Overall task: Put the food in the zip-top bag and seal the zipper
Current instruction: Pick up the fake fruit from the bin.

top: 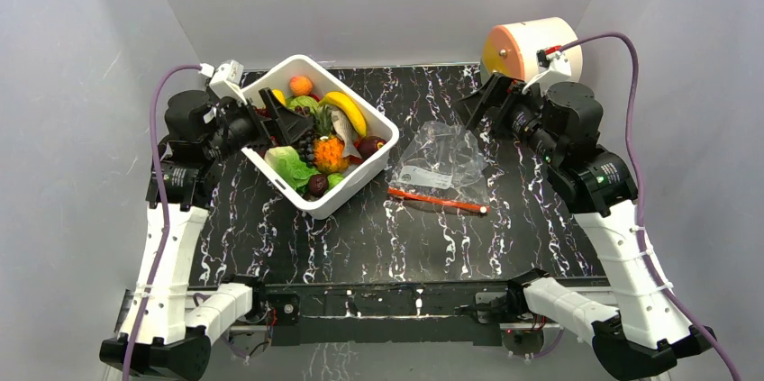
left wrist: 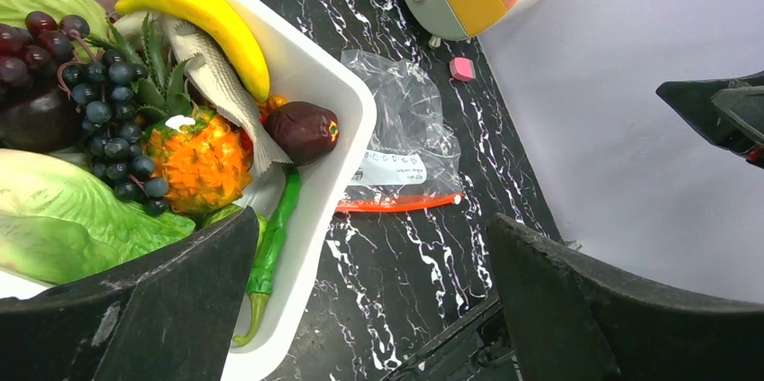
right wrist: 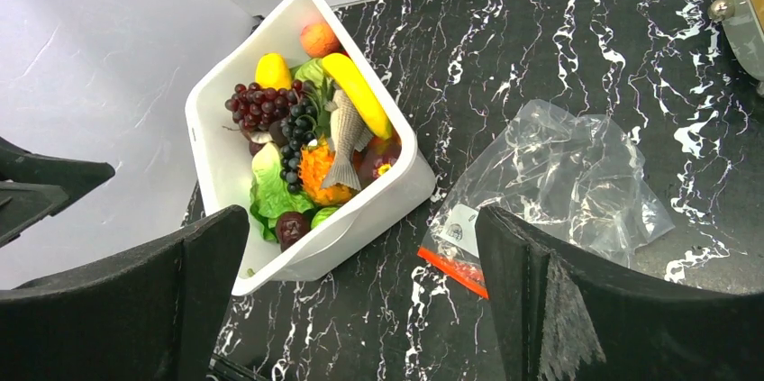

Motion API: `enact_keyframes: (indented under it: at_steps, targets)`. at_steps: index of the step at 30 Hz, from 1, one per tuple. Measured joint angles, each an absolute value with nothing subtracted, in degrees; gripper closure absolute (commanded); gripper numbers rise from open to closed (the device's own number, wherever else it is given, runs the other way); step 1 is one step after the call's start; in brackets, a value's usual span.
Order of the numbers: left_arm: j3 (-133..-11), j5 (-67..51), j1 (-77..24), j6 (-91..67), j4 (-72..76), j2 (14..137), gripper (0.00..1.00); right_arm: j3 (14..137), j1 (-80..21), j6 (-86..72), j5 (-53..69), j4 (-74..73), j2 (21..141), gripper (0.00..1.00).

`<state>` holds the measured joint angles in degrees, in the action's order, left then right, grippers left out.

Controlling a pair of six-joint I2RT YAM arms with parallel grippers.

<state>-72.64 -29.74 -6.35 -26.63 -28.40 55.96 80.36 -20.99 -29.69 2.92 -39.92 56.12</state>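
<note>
My left gripper will move outward, to the right in the top view, and down into the tub (top: 358, 186) onto the banana's middle (top: 347, 108), which lies uncovered on top of the fish.
The food lies in a white tub (top: 358, 186): a yellow banana (top: 348, 112), a grey fish (top: 342, 134), an orange pineapple (top: 329, 155), dark grapes (left wrist: 108, 102) and greens (top: 288, 165). The clear zip-top bag (top: 446, 151) lies flat and empty on the table to the tub's right, its red zipper (top: 439, 200) along the near edge. My left gripper (top: 286, 120) is open and empty above the tub's left part. My right gripper (top: 476, 107) is open and empty above the table just behind the bag. The bag also shows in the left wrist view (left wrist: 405, 120) and the right wrist view (right wrist: 568, 165).
An orange and white cylinder (top: 527, 48) stands at the back right corner, with a small pink object (left wrist: 462, 68) on the table near it. Grey walls close in the table on three sides. A green chili (left wrist: 275, 237) lies along the tub's near wall.
</note>
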Motion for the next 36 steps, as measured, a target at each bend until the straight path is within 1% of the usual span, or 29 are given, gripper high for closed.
enact_keyframes:
  at_steps: [13,17,20,24,27,32,36]
  targets:
    - [-72.6,-25.8,-6.3,-25.4,-31.6,55.9,0.02,76.9,-21.0,-29.7,2.8,-39.3,54.3,0.02]
    - [-72.6,-22.9,-6.3,-24.9,-32.2,56.9,0.02,75.5,-21.0,-29.6,3.0,-38.8,54.4,0.02]
    - [-72.7,-19.1,-6.3,-24.5,-32.8,58.9,0.02,74.7,-21.0,-29.5,3.3,-38.9,54.5,0.02]
    - [-74.5,-13.2,-6.3,-23.9,-34.4,64.7,0.02,72.3,-21.0,-29.3,3.5,-38.4,54.3,0.02]
    - [-75.7,-9.8,-6.3,-23.0,-34.8,69.6,0.09,69.1,-21.0,-29.2,3.6,-38.3,53.8,0.03]
    - [-75.8,-8.4,-6.3,-20.8,-35.3,75.0,0.16,62.7,-21.0,-29.4,2.2,-38.1,53.0,0.12]
    - [-75.7,-10.0,-6.4,-19.4,-35.3,75.6,0.20,58.1,-21.0,-28.9,-0.1,-37.9,52.9,0.26]
